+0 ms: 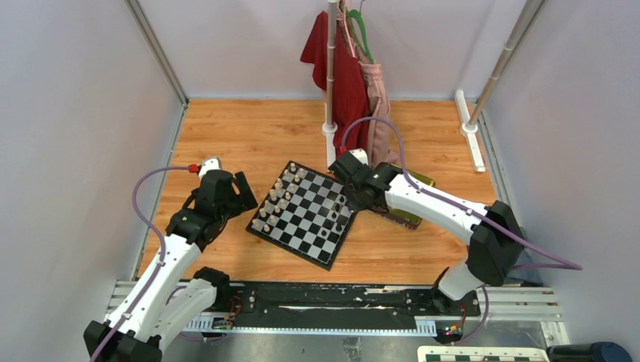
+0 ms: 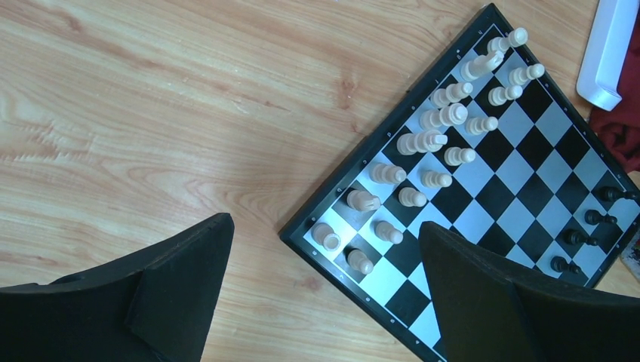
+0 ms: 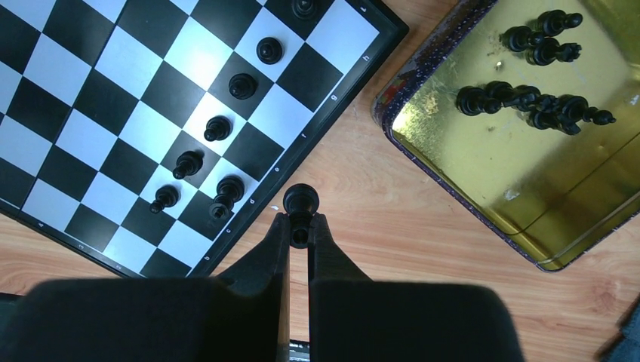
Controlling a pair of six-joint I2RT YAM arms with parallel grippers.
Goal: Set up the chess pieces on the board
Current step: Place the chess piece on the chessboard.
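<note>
I'll next bring my right gripper over the board's rim and down to release, as the empty dark edge square (image 3: 253, 147) lies above and left of the held piece in the wrist view.
The chequered board (image 1: 287, 246) lies at an angle on the wooden table. Several black chess pieces (image 3: 217, 128) stand along its right side, near the rim (image 3: 321, 117). My right gripper (image 3: 300, 226) is shut on one black chess piece (image 3: 300, 200), held over bare wood just off the board's right edge; the gripper also shows in the top view (image 1: 353, 197). More black pieces (image 3: 528, 102) lie in the gold tray (image 3: 468, 166). My left gripper (image 2: 324, 226) is open and empty above the board's left corner (image 2: 340, 277).
Cream-white pieces (image 2: 445, 121) fill two rows on the board's left side. A white pole (image 1: 330, 68) with a red garment (image 1: 343, 75) stands behind the board. A white bar (image 1: 469, 139) lies at the back right. Frame posts stand at the back corners.
</note>
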